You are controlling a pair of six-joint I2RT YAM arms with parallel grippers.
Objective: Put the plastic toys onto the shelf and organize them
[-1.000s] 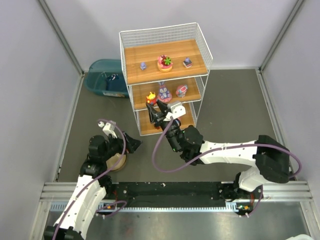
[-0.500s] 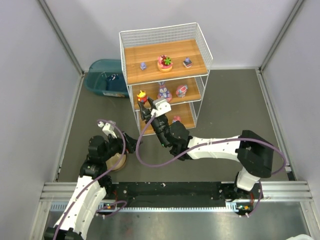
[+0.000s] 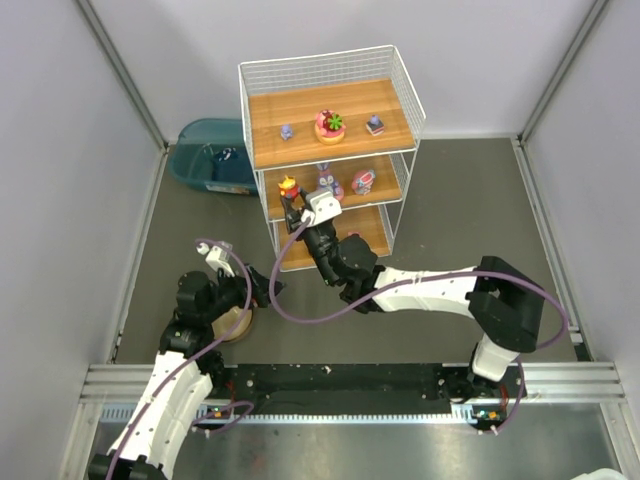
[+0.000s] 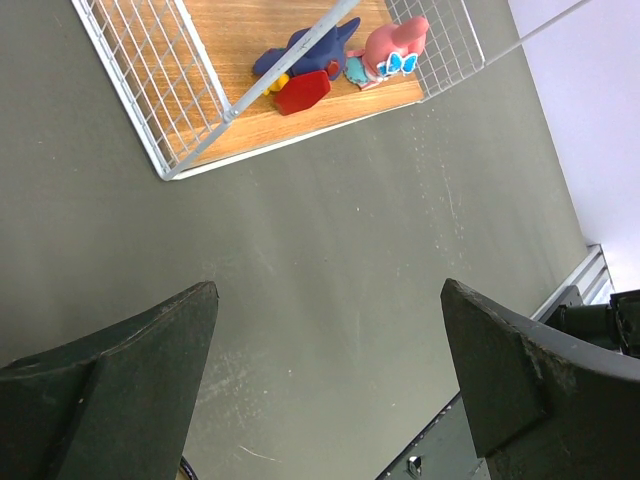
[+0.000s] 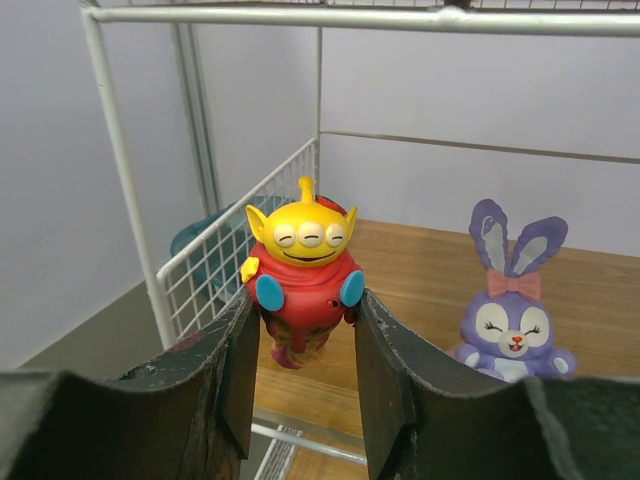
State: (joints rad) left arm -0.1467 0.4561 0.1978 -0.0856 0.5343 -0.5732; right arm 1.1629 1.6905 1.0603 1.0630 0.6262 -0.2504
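I need to bring my right gripper down and slightly outward onto the front corner of the shelf's middle board, because that spot between the bunny (image 5: pixel 512 320) and the shelf's wire side is empty.
My right gripper (image 3: pixel 297 203) is shut on a red figurine with a yellow three-eyed head (image 5: pixel 303 285). It holds the figurine upright at the front left corner of the middle board of the shelf (image 3: pixel 300 112). I cannot tell whether its base touches the board (image 5: pixel 420 270). A purple-eared bunny (image 5: pixel 512 320) stands to its right, also seen from the top view (image 3: pixel 326 182), with a pink toy (image 3: pixel 363 181) beside it. The top board carries a pink flower-topped disc (image 3: pixel 329 125) and two small toys. My left gripper (image 4: pixel 330 330) is open and empty over the floor.
A tan bowl (image 3: pixel 235 322) sits under the left arm. A teal bin (image 3: pixel 212 160) stands left of the shelf. The bottom board holds a blue-red toy (image 4: pixel 300 75) and a pink toy (image 4: pixel 390 50). White wire posts (image 5: pixel 115 180) frame the shelf's left side.
My right gripper has carried the red and yellow figurine leftwards, then a little up into the middle tier's front left corner. The left arm has not moved.
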